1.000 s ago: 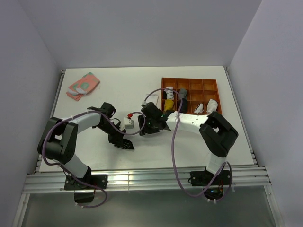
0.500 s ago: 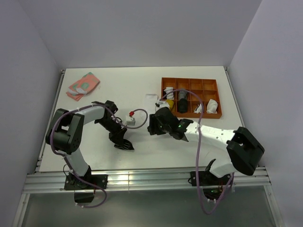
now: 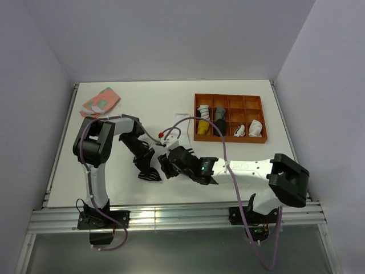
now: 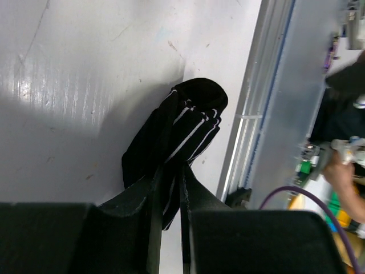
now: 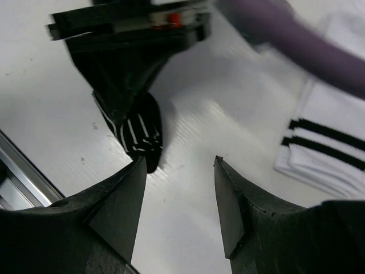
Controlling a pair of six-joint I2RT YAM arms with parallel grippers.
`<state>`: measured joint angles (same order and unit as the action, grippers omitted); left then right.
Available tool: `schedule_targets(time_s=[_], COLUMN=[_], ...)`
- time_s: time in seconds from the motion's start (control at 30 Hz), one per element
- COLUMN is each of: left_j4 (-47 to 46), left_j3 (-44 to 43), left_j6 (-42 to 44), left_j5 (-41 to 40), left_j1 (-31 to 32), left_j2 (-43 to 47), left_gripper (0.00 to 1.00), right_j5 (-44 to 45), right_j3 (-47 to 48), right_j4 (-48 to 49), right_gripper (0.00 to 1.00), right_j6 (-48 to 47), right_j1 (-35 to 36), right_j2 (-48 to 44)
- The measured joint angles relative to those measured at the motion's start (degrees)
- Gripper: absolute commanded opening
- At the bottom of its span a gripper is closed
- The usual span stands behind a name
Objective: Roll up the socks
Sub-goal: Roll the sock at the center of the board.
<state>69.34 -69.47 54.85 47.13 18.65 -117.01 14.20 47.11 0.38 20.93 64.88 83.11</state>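
Note:
The black sock's striped part (image 3: 150, 175) (image 5: 141, 132) lies below the robot's right gripper and to its left in the top view, so the right gripper will next lower that way and close there.
The black sock with thin white stripes (image 3: 150, 176) lies bunched near the table's front edge. My left gripper (image 3: 146, 166) is shut on it; in the left wrist view the fingers (image 4: 170, 180) pinch the sock (image 4: 185, 123). My right gripper (image 3: 165, 166) is open and empty just right of it. In the right wrist view the open gripper (image 5: 179, 162) hovers over bare table, with the black sock (image 5: 137, 131) by the left finger. The white sock with black bands (image 5: 325, 137) lies to the right. The pink and teal sock (image 3: 100, 103) lies at the far left.
The orange compartment tray (image 3: 230, 98) at the back right holds several rolled socks. Purple cables (image 3: 188, 120) loop over the table's middle. The metal rail (image 4: 268, 114) of the table's front edge runs close in front of the black sock.
My right arm has swung from beside the tray toward the front left, bringing its open gripper next to the black sock. My left arm has folded in, still holding the sock.

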Motion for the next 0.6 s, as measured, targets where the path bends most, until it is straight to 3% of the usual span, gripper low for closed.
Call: schedule_targets(time_s=[0.6], left_j4=[10.3], left_j3=[-8.3], left_j6=[-0.9], left_j5=[0.9], left_j1=[-1.5], left_j2=[-10.1], left_gripper=[0.00], right_j5=[-3.0], right_j3=[10.6], right_j4=[1.2], right_gripper=[0.61], right_j6=[-16.6], right_j1=[6.5], right_j2=[14.7])
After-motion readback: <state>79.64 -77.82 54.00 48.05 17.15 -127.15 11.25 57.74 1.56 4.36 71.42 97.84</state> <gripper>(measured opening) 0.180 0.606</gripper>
